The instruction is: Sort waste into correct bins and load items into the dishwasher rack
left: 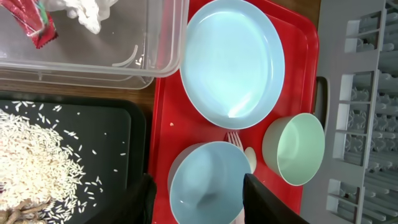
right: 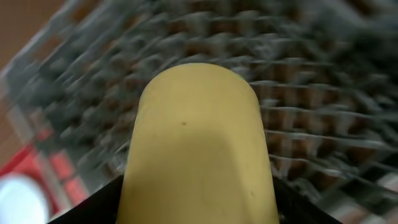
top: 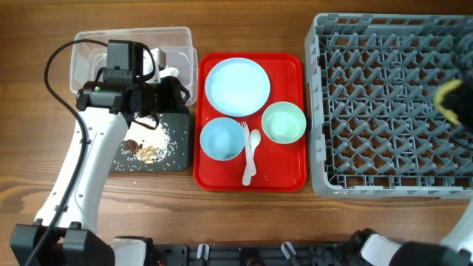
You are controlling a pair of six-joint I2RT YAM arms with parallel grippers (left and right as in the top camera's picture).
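I should move the yellow cup [top: 448, 96] in my right gripper back next and lower it onto the rack's near corner, the one farthest from the red tray.
My left gripper [top: 177, 92] [left: 199, 202] is open and empty, above the edge between the clear tub [top: 81, 55] [left: 93, 68] and the black tray [top: 174, 159] [left: 118, 124]. The tub holds white tissue [left: 87, 9] and a red-and-white wrapper [left: 34, 22]. Rice crumbs [left: 31, 155] and brown bits [top: 137, 148] lie on the black tray. The red tray [top: 288, 177] carries the blue plate [top: 236, 86], blue bowl [top: 222, 139], mint bowl [top: 284, 122], fork [top: 244, 129] and spoon [top: 255, 138]. My right gripper [right: 199, 205] is shut on the yellow cup [right: 199, 124] [top: 448, 96] above the grey rack [top: 384, 111].
The rack fills the right side of the table, right next to the red tray. The left arm's body and cable cross the black tray and the tub. Bare wood table [top: 44, 185] lies at the front left.
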